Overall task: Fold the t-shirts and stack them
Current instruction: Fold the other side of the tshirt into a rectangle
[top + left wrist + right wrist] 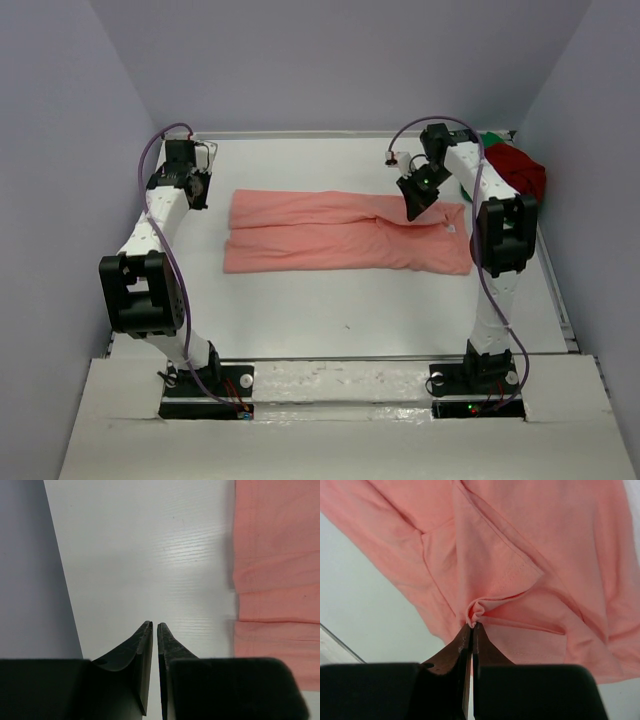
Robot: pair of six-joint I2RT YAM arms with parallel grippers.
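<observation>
The pinched fold is still short of the shirt's near long edge (pixel 406 264) (pixel 434 624), so my right gripper will next move back toward that edge and let go of the fold.
The salmon-pink t-shirt (pixel 340 233) lies folded lengthwise across the middle of the table. My right gripper (pixel 413 209) is shut on a pinch of its cloth near the right end, by the collar and sleeve; the right wrist view shows the fold (pixel 476 611) bunched at the fingertips. My left gripper (pixel 199 190) is slightly open and empty over bare table, left of the shirt's hem (pixel 277 580). The dark red t-shirt (pixel 522 172) lies crumpled at the far right, with the green t-shirt (pixel 493 140) showing just behind it.
Grey walls close in the table on the left (pixel 60 180), back and right. A white ledge (pixel 340 410) runs along the near edge by the arm bases.
</observation>
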